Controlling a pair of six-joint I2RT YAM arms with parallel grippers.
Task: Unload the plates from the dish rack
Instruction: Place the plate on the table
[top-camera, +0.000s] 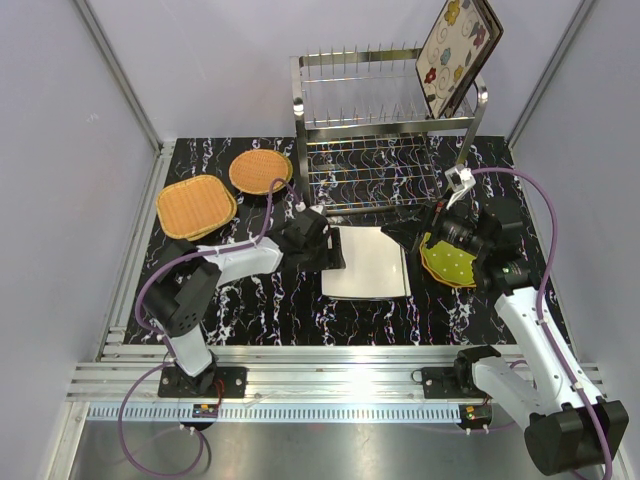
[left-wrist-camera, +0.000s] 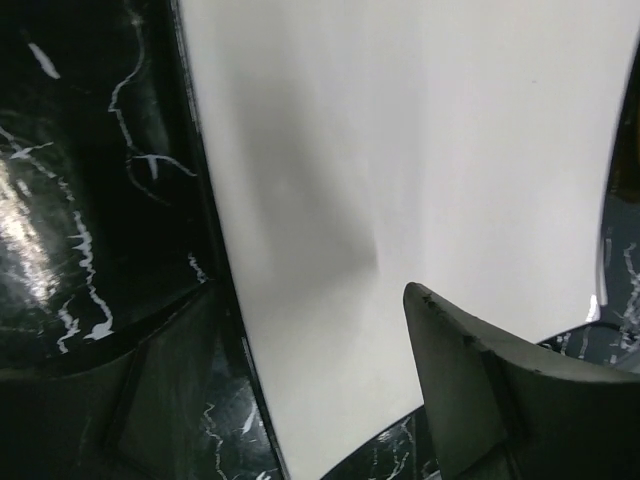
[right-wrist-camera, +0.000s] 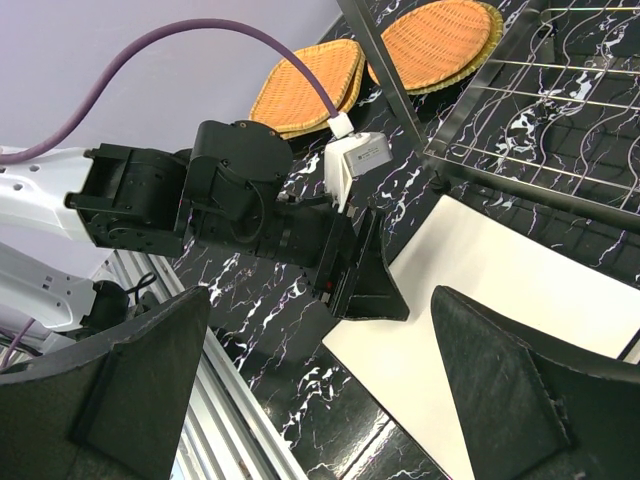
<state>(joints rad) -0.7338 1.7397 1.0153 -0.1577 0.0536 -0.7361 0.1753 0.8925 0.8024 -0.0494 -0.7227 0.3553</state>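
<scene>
My right gripper moves up and outward onto the near edge of the flower-patterned plate (top-camera: 458, 55) next, as the plate still stands upright in the rack's top.
The dish rack (top-camera: 385, 110) stands at the back with a flower-patterned plate (top-camera: 458, 55) upright in its top right end. A cream square plate (top-camera: 366, 262) lies flat on the table in front of it. My left gripper (top-camera: 335, 250) is open at that plate's left edge, one finger (left-wrist-camera: 480, 390) over the cream plate (left-wrist-camera: 400, 150) and the other over the table. My right gripper (top-camera: 415, 235) is open and empty beside the plate's right edge. A lime-green dotted plate (top-camera: 447, 262) shows under the right wrist. Two orange woven plates, one squarish (top-camera: 196, 207) and one round (top-camera: 260, 172), lie at the left.
The black marbled table (top-camera: 260, 310) is boxed in by grey walls on three sides. Aluminium rails (top-camera: 330, 380) run along its near edge by both arm bases. Purple cables loop from each arm. The rack's lower grid shelf (right-wrist-camera: 520, 150) sits just behind the cream plate.
</scene>
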